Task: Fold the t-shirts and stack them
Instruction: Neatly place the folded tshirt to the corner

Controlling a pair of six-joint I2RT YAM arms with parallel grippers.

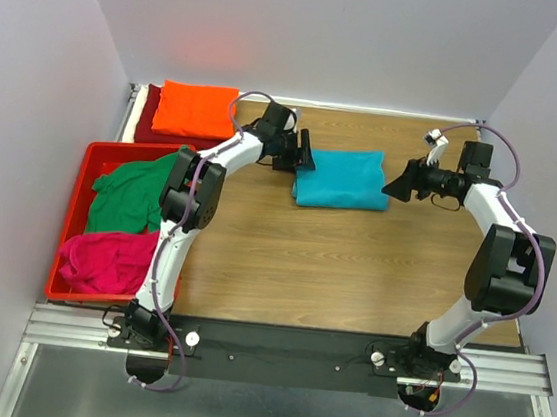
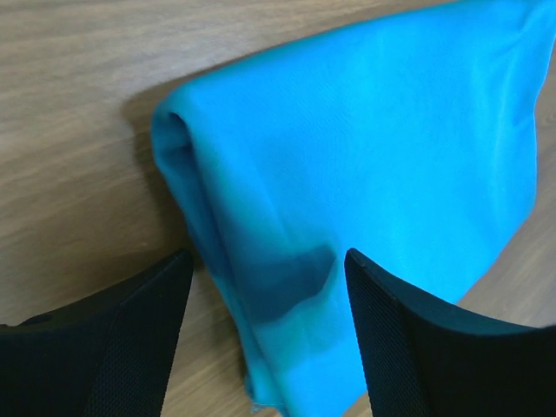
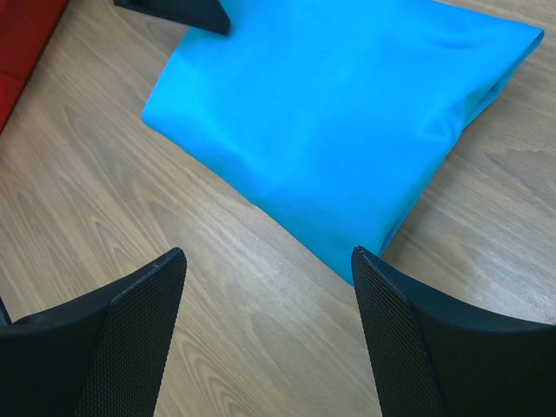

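Note:
I need to lower my left gripper to the turquoise t-shirt's folded edge (image 1: 299,173) (image 2: 254,280) and move it a little toward my right gripper.
A turquoise t-shirt (image 1: 342,178) lies folded into a rectangle on the wooden table (image 1: 352,267), toward the back. My left gripper (image 1: 307,151) hovers at its left edge, open, with the folded edge of the turquoise shirt (image 2: 347,174) between its spread fingers but not pinched. My right gripper (image 1: 394,187) stands open just right of the shirt, over bare wood. In the right wrist view the turquoise shirt (image 3: 339,113) lies ahead of the gripper (image 3: 269,261). A folded orange shirt (image 1: 197,109) tops a stack with dark red (image 1: 161,137) and white layers at back left.
A red plastic crate (image 1: 88,162) at the left edge holds a crumpled green shirt (image 1: 134,192) and a magenta shirt (image 1: 107,259). The left arm's elbow (image 1: 192,194) reaches over the crate's right rim. A metal rail (image 1: 292,351) runs along the near edge.

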